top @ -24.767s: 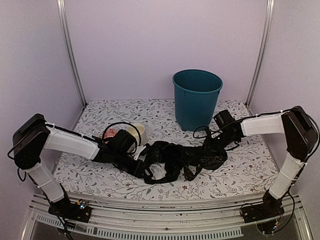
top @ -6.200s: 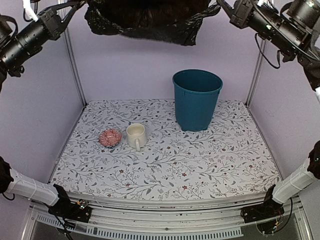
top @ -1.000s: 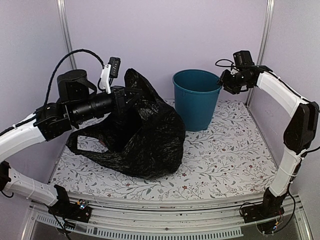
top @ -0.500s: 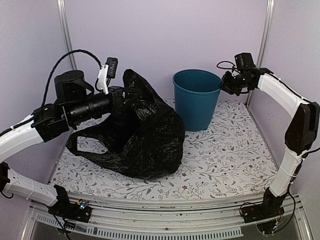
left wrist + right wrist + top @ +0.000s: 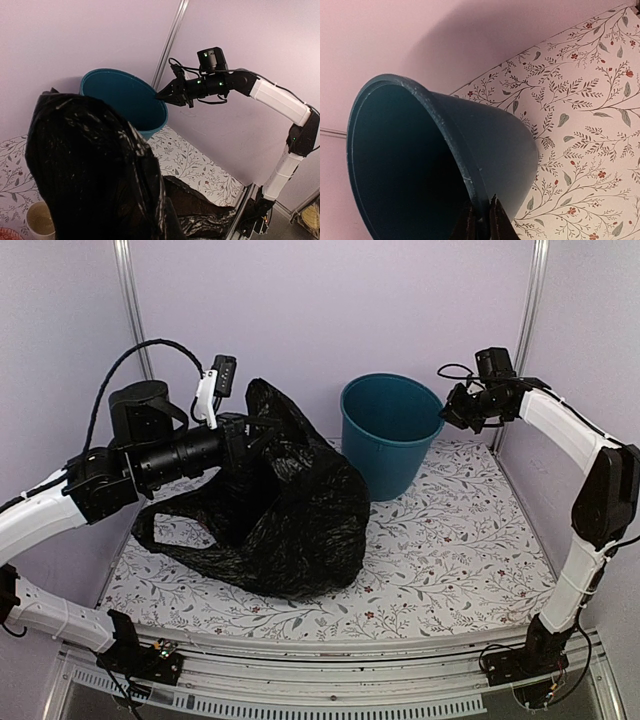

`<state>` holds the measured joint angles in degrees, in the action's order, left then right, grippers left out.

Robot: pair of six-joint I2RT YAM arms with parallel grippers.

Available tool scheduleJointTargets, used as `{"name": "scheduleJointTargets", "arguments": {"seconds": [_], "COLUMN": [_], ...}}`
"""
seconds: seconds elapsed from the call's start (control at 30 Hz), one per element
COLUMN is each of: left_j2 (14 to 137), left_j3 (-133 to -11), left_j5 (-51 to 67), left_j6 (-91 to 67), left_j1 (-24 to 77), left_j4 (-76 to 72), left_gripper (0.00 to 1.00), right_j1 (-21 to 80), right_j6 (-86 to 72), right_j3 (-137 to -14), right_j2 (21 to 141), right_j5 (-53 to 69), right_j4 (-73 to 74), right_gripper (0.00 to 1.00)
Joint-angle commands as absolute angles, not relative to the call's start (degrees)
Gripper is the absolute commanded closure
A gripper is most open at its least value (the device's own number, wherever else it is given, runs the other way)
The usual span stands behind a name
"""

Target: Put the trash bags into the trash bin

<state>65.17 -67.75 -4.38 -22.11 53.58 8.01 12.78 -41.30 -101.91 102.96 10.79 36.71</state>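
Next, my right gripper should draw the bin (image 5: 385, 455) back toward the bag's lower folds, which lie to the gripper's left in the top view, and release the bin's rim.
The black trash bag (image 5: 290, 520) hangs from my left gripper (image 5: 248, 435), which is shut on its top, while its lower folds rest on the floral table (image 5: 450, 560). In the left wrist view the bag (image 5: 90, 170) hides my own fingers. The teal trash bin (image 5: 385, 455) stands at the back, leaning slightly left, just right of the bag. My right gripper (image 5: 446, 413) is shut on the bin's right rim. In the right wrist view the two fingertips (image 5: 481, 217) pinch the rolled rim of the bin (image 5: 490, 145). The left wrist view shows the bin (image 5: 117, 97) and the right gripper (image 5: 161, 96) on it.
A cream mug (image 5: 40, 220) and a red dish (image 5: 6, 235) sit on the table under the bag's left side. They are hidden in the top view. Metal posts (image 5: 525, 330) stand at the back corners, with purple walls close on three sides.
My right gripper has shut on the bin's rim, and the bin's top has shifted a little to the left. The left arm has held the top of the bag nearly still.
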Motion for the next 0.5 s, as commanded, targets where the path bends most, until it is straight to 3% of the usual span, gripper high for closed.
{"name": "scheduleJointTargets", "arguments": {"seconds": [0.0,0.47], "left_j2": [64.5,64.0], "left_j3": [-70.3,-93.8], "left_j5": [-5.0,-7.2], "left_j6": [-21.3,-9.8], "left_j1": [52.8,52.9], "left_j4": [8.6,15.2], "left_gripper": [1.0,1.0], "right_j1": [12.8,12.8], "right_j6": [-42.3,-38.7], "right_j3": [-100.5,-95.3], "right_j2": [100.1,88.1], "right_j5": [14.5,21.2], "right_j4": [37.3,46.1], "right_gripper": [0.96,0.98]}}
